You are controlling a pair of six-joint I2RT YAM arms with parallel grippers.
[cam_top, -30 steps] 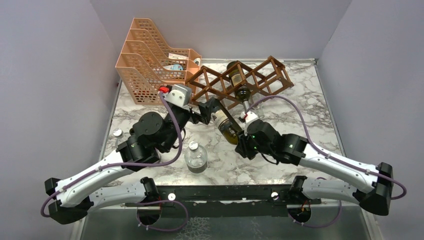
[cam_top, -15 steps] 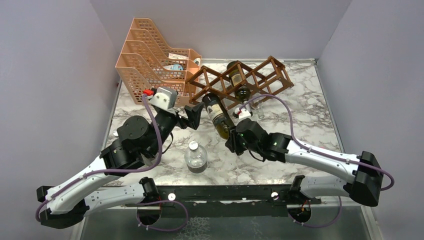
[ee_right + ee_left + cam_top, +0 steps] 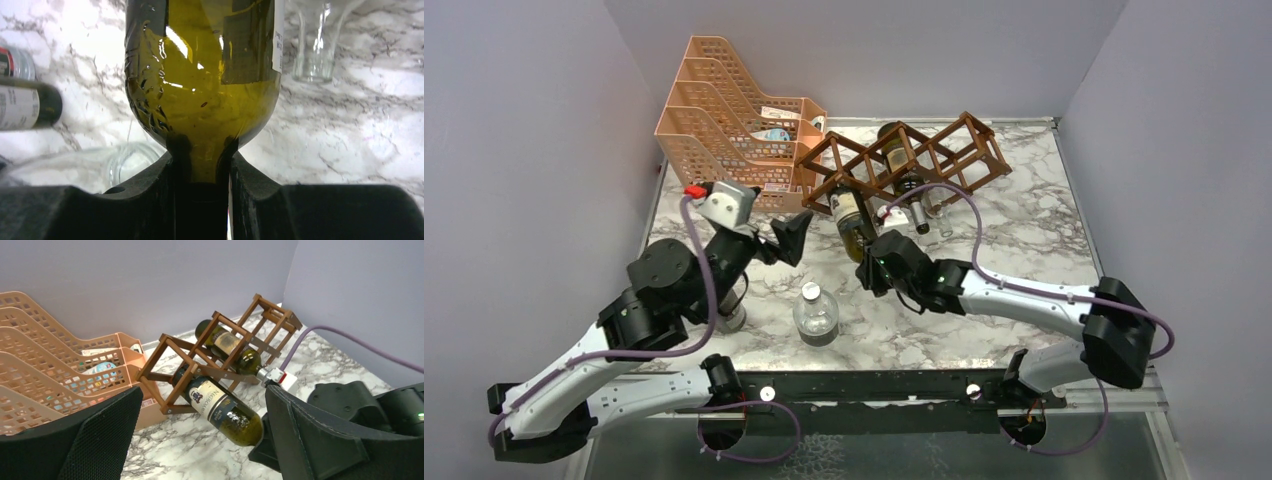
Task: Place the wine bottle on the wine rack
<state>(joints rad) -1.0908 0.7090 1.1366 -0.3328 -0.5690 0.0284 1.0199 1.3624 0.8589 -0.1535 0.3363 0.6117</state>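
Note:
The right gripper pushes the bottle outward and releases it next. The rack (image 3: pixel 924 158) opening by the file tray, holding only the bottle's base end, lies outward of this gripper.
The reddish-brown wine rack (image 3: pixel 924 158) (image 3: pixel 215 347) stands at the back of the marble table. A dark bottle (image 3: pixel 902 165) (image 3: pixel 227 342) lies in it. The wine bottle (image 3: pixel 851 215) (image 3: pixel 220 405) (image 3: pixel 200 75), green with a white label, is tilted, its base end in the rack's lower left opening. My right gripper (image 3: pixel 874 262) (image 3: pixel 202 172) is shut on its neck, just below the shoulder. My left gripper (image 3: pixel 789 238) (image 3: pixel 200 440) stands wide open to the left of the bottle, touching nothing.
A peach-orange perforated file tray (image 3: pixel 724 110) (image 3: pixel 55 370) stands left of the rack. An upright clear plastic bottle (image 3: pixel 815 315) stands near the front, between the arms. A clear glass (image 3: pixel 939 220) (image 3: pixel 312 45) bottle lies in the rack, its neck sticking out at the front.
My right gripper has carried the wine bottle back and left, so its base end has reached the rack's lower left opening. My left arm has drawn back to the left, still open.

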